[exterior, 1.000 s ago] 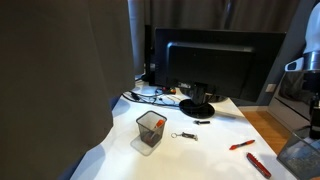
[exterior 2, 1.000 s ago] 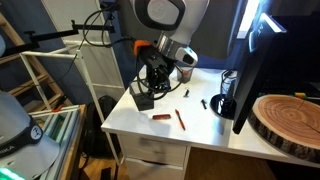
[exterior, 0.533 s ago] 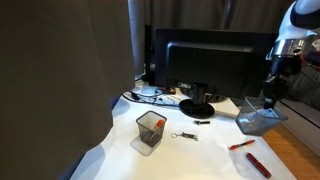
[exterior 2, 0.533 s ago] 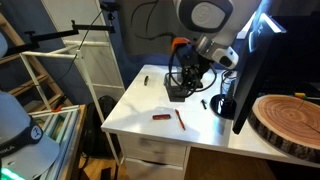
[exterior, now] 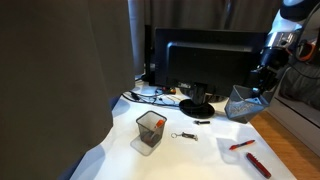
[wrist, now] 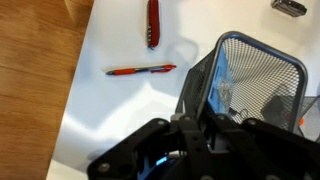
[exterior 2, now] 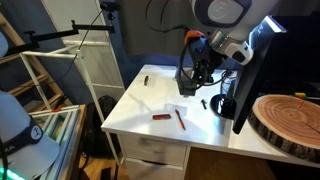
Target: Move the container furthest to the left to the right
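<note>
My gripper should move the cup it is holding outward, then lower it and let it go, because bare tabletop is outward and below it, between the second mesh cup and the cables.
My gripper [exterior: 259, 88] is shut on the wall of a dark wire-mesh pen cup [exterior: 243, 104]. It holds the cup tilted above the white table [exterior: 205, 150], just right of the monitor stand. The gripper [exterior 2: 196, 72] and the cup [exterior 2: 187, 86] also show from the side in an exterior view. In the wrist view the jaws [wrist: 205, 113] pinch the cup's near wall, and its open mesh mouth [wrist: 262, 72] fills the right side. A second mesh cup [exterior: 150, 130] with something orange in it stands at the table's front left.
A black monitor [exterior: 215, 62] on a round stand [exterior: 197, 107] is at the back, with cables [exterior: 145, 95] to its left. A red pen [exterior: 241, 145] [wrist: 141, 70] and a red pocket knife [exterior: 258, 165] [wrist: 152, 22] lie front right. A small multi-tool on a key ring lies near the middle.
The gripper has carried the mesh cup from the table's front right corner up and back towards the monitor. The second cup, pen and knife have not moved.
</note>
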Controlling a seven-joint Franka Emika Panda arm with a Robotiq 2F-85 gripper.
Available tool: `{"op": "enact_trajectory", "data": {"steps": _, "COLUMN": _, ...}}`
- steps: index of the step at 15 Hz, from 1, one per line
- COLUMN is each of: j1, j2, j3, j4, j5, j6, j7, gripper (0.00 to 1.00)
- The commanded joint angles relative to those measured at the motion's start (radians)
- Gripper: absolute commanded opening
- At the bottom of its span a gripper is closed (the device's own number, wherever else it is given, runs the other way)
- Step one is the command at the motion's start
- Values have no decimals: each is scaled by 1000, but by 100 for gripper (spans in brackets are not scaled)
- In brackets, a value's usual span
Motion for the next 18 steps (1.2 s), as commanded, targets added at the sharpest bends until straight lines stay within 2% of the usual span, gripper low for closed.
{"op": "enact_trajectory", "data": {"steps": 1, "j1": 15, "j2": 41, "j3": 20, "j4": 59, "j5": 24, "j6": -17, "j7": 21, "gripper": 3}}
{"op": "enact_trajectory", "data": {"steps": 4, "j1": 73, "j2": 157, "j3": 44, "j4": 236, "j5": 2, "j6": -39, "j7": 157, "gripper": 3}}
{"op": "enact_trajectory", "data": {"steps": 5, "j1": 111, "j2": 192, "j3": 29, "j4": 289, "j5": -49, "j6": -22, "j7": 254, "gripper": 3}}
{"op": "enact_trajectory", "data": {"steps": 6, "j1": 181, "j2": 237, "j3": -38, "j4": 345, "j5": -71, "j6": 3, "j7": 335, "gripper": 3}}
{"op": "enact_trajectory", "data": {"steps": 7, "j1": 171, "j2": 277, "j3": -16, "j4": 397, "j5": -105, "j6": -4, "j7": 413, "gripper": 3}}
{"op": "enact_trajectory", "data": {"steps": 10, "j1": 206, "j2": 392, "j3": -43, "j4": 551, "j5": -141, "j6": -77, "j7": 600, "gripper": 3}}
{"op": "enact_trajectory", "data": {"steps": 13, "j1": 227, "j2": 494, "j3": -42, "j4": 694, "j5": -179, "j6": -134, "j7": 645, "gripper": 3}}
{"op": "enact_trajectory", "data": {"steps": 14, "j1": 204, "j2": 411, "j3": -26, "j4": 546, "j5": -153, "j6": -67, "j7": 591, "gripper": 10}}
{"op": "enact_trajectory", "data": {"steps": 16, "j1": 215, "j2": 462, "j3": -28, "j4": 617, "j5": -161, "j6": -88, "j7": 614, "gripper": 10}}
{"op": "enact_trajectory", "data": {"steps": 17, "j1": 217, "j2": 475, "j3": -28, "j4": 636, "j5": -162, "j6": -93, "j7": 619, "gripper": 3}}
{"op": "enact_trajectory", "data": {"steps": 18, "j1": 217, "j2": 486, "j3": -22, "j4": 648, "j5": -145, "j6": -65, "j7": 632, "gripper": 3}}
